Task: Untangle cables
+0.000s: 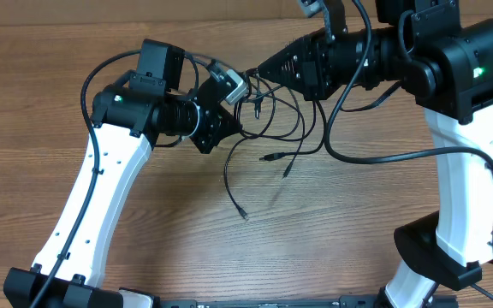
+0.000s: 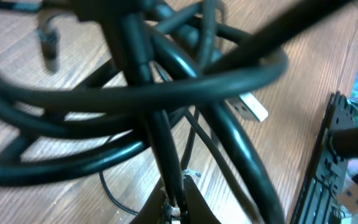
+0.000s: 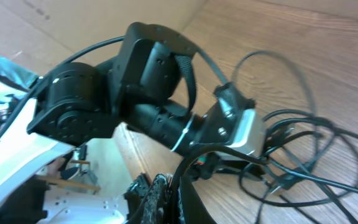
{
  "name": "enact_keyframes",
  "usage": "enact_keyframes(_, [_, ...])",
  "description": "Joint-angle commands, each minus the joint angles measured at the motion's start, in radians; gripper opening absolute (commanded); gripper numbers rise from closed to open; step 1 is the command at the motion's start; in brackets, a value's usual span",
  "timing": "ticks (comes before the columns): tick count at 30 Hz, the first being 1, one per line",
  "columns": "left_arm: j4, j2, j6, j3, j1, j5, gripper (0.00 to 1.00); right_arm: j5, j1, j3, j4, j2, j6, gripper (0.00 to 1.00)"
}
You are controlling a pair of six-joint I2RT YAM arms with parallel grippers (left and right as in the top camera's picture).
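Observation:
My right gripper is to pull away from my left gripper next, toward the right in the overhead view, then release the piece of cable, as it still arcs into the cables.
The cables [image 1: 274,115] are thin black wires looped together above the wooden table, between my two grippers. Loose plug ends trail toward the front [image 1: 245,215] and middle [image 1: 268,158]. My left gripper [image 1: 234,129] reaches into the bundle's left side. In the left wrist view it [image 2: 178,204] is shut on one black strand, with blurred loops of the cables [image 2: 166,87] filling the frame close ahead. My right gripper [image 1: 258,68] meets the bundle from the upper right. In the right wrist view it [image 3: 174,186] is shut on a strand that arcs to the cables [image 3: 303,155].
The left arm's black wrist and silver camera [image 3: 244,127] sit very close in front of the right gripper. A black arm base [image 2: 334,162] stands at the right of the left wrist view. Bare wooden table [image 1: 315,239] lies toward the front.

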Motion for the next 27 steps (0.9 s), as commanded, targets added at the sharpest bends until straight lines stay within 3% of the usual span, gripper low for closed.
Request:
enact_keyframes(1, [0.037,-0.012,-0.066,-0.010,0.000,0.014,0.04,-0.079,0.000,0.029,0.004,-0.035,0.008,0.04])
enact_keyframes(5, [0.039,-0.014,-0.113,-0.010,0.003,-0.067,0.05,-0.007,-0.007,0.029,-0.002,-0.035,0.007,0.04])
enact_keyframes(11, [0.063,-0.094,-0.249,-0.010,0.079,-0.237,0.04,0.280,-0.049,0.028,-0.076,-0.035,0.007,0.04])
enact_keyframes(20, [0.054,-0.347,-0.259,-0.009,0.370,-0.197,0.04,0.449,-0.115,0.027,-0.083,-0.035,0.056,0.04])
enact_keyframes(27, [0.013,-0.426,-0.237,0.014,0.420,-0.183,0.04,0.789,-0.166,0.013,-0.082,-0.034,0.140,0.04])
